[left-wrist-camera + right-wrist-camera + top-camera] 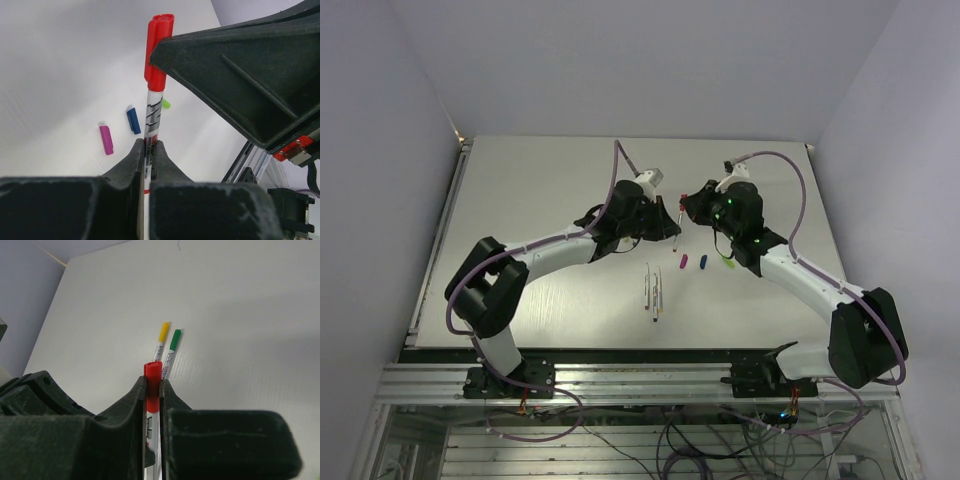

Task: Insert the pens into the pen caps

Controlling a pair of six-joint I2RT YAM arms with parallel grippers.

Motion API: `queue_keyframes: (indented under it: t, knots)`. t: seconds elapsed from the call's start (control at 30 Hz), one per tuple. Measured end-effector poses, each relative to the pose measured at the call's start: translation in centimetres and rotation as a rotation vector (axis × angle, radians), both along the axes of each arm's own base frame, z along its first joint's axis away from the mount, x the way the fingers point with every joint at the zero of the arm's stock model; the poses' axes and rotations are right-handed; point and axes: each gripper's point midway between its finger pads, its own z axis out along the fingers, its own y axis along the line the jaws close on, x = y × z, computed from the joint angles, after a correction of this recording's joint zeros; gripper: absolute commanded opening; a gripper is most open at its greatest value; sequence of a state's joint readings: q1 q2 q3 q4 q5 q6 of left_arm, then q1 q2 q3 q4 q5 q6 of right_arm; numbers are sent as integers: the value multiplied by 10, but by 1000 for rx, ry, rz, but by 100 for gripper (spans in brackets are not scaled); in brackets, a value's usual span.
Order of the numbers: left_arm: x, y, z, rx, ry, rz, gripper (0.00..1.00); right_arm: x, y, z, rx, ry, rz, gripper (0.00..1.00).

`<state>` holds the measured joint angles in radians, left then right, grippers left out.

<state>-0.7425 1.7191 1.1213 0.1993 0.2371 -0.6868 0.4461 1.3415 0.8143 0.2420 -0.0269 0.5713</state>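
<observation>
The red cap is on, so next I will move the pen in my left gripper to the left in the top view and down onto the tabletop, next to the yellow-capped pen.
A whitish pen [152, 117] is held above the table, with my left gripper [148, 150] shut on its shaft. A red pen cap [159, 50] sits on the pen's upper end. My right gripper [152, 383] is shut on this red cap [152, 377], with the pen's shaft running down between its fingers. In the top view the two grippers meet over the middle of the table around the pen [677, 222]. Loose purple [684, 262], blue [703, 262] and light green [727, 262] caps lie on the table below.
Two pens lie side by side on the table, one with a yellow cap [163, 333] and one with a green cap [175, 340]. In the top view, pens [653, 292] lie left of the loose caps. The table's near edge has an aluminium rail [640, 380].
</observation>
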Motion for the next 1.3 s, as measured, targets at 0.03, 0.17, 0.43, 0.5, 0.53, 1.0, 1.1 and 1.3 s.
queue_keyframes:
  t: [0.03, 0.17, 0.43, 0.5, 0.53, 1.0, 1.1, 1.3]
  knots:
    - [1, 1, 0, 0, -4, 1, 7, 1, 0, 3, -5, 0, -7, 15]
    - [7, 5, 1, 11, -28, 20, 7, 6, -3, 11, -39, -2, -38, 33]
    - [18, 33, -28, 99, 17, 114, 7, 8, -29, 43, -79, -76, -149, 39]
    - [19, 37, -33, 126, 22, 131, 7, 5, -36, 53, -72, -101, -176, 39]
    - [21, 40, -37, 143, 25, 143, 7, 4, -39, 56, -71, -109, -188, 39]
    - [86, 129, -85, 416, 89, 354, 7, -17, -59, 4, -128, 14, -241, 36]
    - [95, 148, -97, 462, 110, 388, 7, -19, -59, 1, -128, 24, -243, 36]
    - [102, 154, -118, 516, 141, 383, 7, -19, -59, -1, -120, 33, -246, 35]
